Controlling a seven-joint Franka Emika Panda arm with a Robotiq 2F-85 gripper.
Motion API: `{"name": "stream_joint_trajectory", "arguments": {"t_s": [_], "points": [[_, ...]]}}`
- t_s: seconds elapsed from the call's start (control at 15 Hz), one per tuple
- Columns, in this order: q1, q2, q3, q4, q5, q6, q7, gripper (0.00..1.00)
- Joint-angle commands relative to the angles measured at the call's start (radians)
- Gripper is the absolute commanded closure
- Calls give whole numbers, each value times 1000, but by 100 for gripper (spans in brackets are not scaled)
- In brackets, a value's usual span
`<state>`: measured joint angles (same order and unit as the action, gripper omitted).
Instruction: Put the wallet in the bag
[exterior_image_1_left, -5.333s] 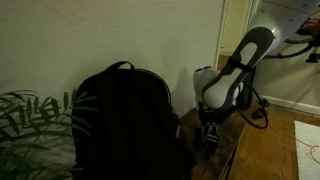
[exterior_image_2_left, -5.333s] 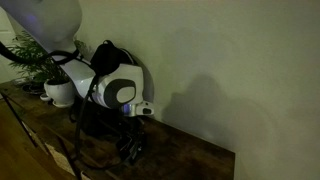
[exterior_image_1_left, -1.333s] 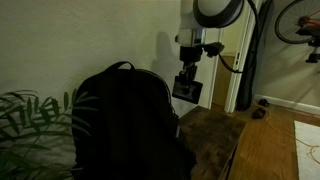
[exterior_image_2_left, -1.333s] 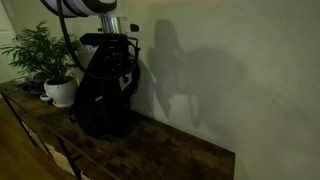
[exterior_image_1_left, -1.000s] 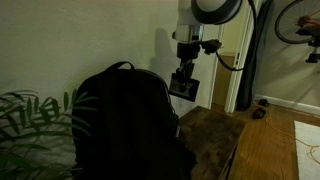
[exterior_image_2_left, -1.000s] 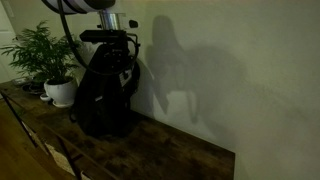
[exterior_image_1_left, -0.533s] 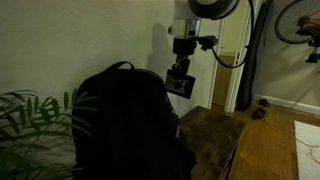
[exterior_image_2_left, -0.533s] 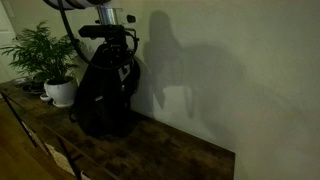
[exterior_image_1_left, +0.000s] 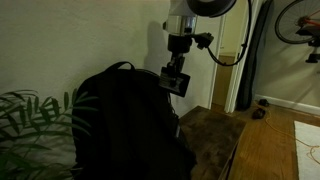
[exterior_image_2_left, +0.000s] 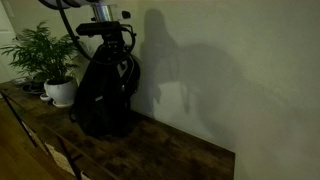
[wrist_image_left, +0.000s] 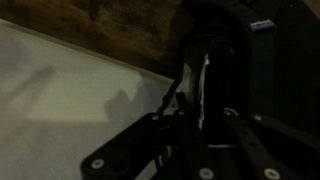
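My gripper shifts over and down into the bag's top (exterior_image_1_left: 152, 79) below it next and releases, since the wallet (exterior_image_1_left: 179, 84) still hangs by the upper part of the bag.
A black backpack (exterior_image_1_left: 125, 125) stands upright on the wooden table (exterior_image_1_left: 215, 135) against the wall; it also shows in the other exterior view as the bag (exterior_image_2_left: 103, 100). My gripper (exterior_image_1_left: 176, 78) hangs just beside the bag's upper right shoulder, shut on a dark flat wallet (exterior_image_1_left: 179, 84). In an exterior view the gripper (exterior_image_2_left: 121, 58) sits over the top of the bag. In the wrist view the wallet (wrist_image_left: 198, 80) is a dark upright slab pinched between the fingers (wrist_image_left: 245, 140), with the bag (wrist_image_left: 280, 70) close on the right.
A leafy plant (exterior_image_1_left: 25, 125) stands beside the bag, seen as a potted plant in a white pot (exterior_image_2_left: 58, 92). The pale wall runs right behind the bag. A doorway and a bicycle wheel (exterior_image_1_left: 296, 20) lie beyond the table end.
My gripper has carried the wallet sideways toward the bag and well up, from over the bare table end to the bag's upper edge. The bag has not moved.
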<state>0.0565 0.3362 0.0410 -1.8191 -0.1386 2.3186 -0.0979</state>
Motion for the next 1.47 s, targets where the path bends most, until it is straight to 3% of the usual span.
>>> {"name": "stream_joint_trajectory", "arguments": {"t_s": [0.0,0.67,1.4], "points": [[9,2,0,3,-38,49,-25,93],[10,89,11,44,-101,175,-132,93],[-56,146,100,118,39,238,-331,93]]}}
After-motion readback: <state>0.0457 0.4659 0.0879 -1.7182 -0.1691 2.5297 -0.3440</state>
